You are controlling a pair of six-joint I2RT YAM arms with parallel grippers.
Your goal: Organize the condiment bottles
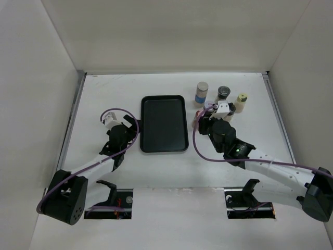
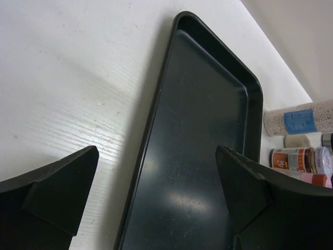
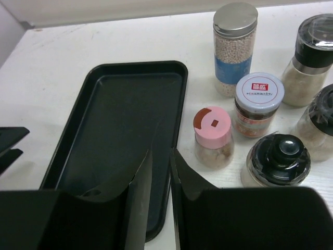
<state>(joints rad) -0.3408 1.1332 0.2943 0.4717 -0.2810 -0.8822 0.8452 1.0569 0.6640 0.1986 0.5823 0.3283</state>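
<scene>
I will next move my right gripper to its right in the wrist view, open its fingers wider and lower them around the near black cap (image 3: 281, 158), because the cap is below it.
Several condiment bottles stand right of the black tray (image 1: 163, 98). In the right wrist view I see a pink-capped bottle (image 3: 212, 136), a lilac-capped jar (image 3: 258, 103), a tall grey-capped bottle (image 3: 234, 47) with a blue label, and black-capped ones (image 3: 278, 159) (image 3: 314, 52). My right gripper (image 3: 162, 152) is slightly open with nothing held. It hangs over the tray's right rim, just left of the pink-capped bottle. My left gripper (image 2: 156, 156) is open and straddles the tray's left rim (image 2: 156, 120). From above, the right arm (image 1: 223, 136) hides some of the bottles.
From above, the grey-capped bottle (image 1: 201, 92), a black-capped bottle (image 1: 223, 94) and a pale-yellow-capped bottle (image 1: 241, 101) line up near the back right. White walls (image 1: 47, 78) enclose the table on three sides. Nothing lies in the tray (image 3: 104, 130).
</scene>
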